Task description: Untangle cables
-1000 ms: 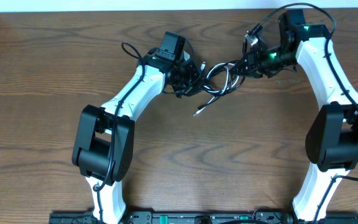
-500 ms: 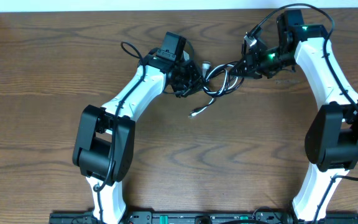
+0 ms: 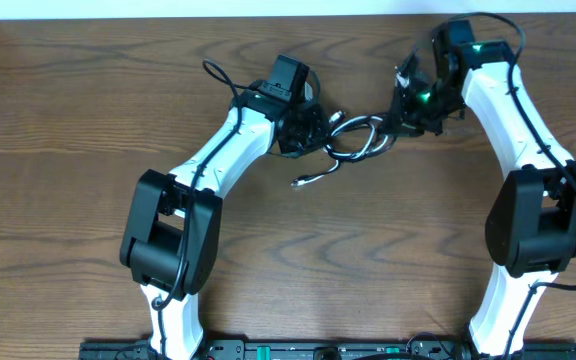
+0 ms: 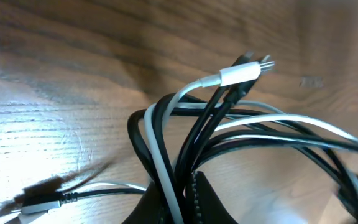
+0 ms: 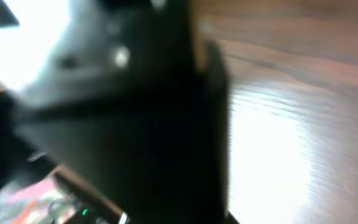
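Note:
My right gripper moves down and back, away from my left gripper, next and frees its end of the tangle point(image 3: 390, 131), since my left gripper pinches the strands.
The black and white cables point(image 3: 356, 140) form one tangle stretched between my two grippers at the table's far middle. My left gripper point(image 3: 308, 130) is shut on a bundle of black and white cable strands point(image 4: 166, 155), pinched between its fingers point(image 4: 188, 202). A white plug end point(image 4: 244, 70) sticks out beyond the tangle. Another plug end point(image 3: 303, 182) trails onto the table nearer me and also shows in the left wrist view point(image 4: 36, 202). My right gripper point(image 3: 405, 115) holds the tangle's right end. The right wrist view is blurred and blocked by a dark shape.
The brown wooden table point(image 3: 88, 120) runs under both arms. The right arm's own thick black wire point(image 3: 508, 25) loops above its wrist. The left arm's wire point(image 3: 218, 78) curls beside its wrist. A pale wall edge runs along the back.
The right gripper shifted slightly left with the tangle. The right wrist turned and moved closer to the left gripper, slackening the loops. The loose plug end slid left on the table.

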You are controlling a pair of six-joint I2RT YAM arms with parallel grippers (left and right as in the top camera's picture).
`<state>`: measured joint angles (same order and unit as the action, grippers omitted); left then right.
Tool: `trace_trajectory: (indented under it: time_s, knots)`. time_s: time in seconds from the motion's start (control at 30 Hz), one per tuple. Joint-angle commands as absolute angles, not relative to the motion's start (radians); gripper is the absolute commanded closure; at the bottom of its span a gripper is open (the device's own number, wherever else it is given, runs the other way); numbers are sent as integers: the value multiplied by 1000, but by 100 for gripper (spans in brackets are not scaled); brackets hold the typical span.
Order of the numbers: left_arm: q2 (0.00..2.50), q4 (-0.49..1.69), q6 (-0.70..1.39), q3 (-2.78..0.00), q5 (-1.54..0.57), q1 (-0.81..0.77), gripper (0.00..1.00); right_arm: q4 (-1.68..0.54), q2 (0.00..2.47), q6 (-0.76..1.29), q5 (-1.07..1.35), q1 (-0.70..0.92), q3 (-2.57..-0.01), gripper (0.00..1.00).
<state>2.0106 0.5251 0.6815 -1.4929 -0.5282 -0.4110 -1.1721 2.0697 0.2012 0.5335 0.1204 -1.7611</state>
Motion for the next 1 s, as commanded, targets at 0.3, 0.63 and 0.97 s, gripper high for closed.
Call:
trace_trajectory:
  time_s: [0.3, 0.63, 0.97]
  knots:
    - [1840, 545, 482, -1496, -1054, -220, 92, -995, 2059, 360, 186, 85, -1531, 99]
    - [1840, 553, 484, -1496, -1083, -210, 93, -1100, 2053, 75, 430, 84, -1645, 79]
    - [1841, 553, 621, -1496, -918, -214, 92, -1292, 2053, 18, 441, 94, -1866, 44]
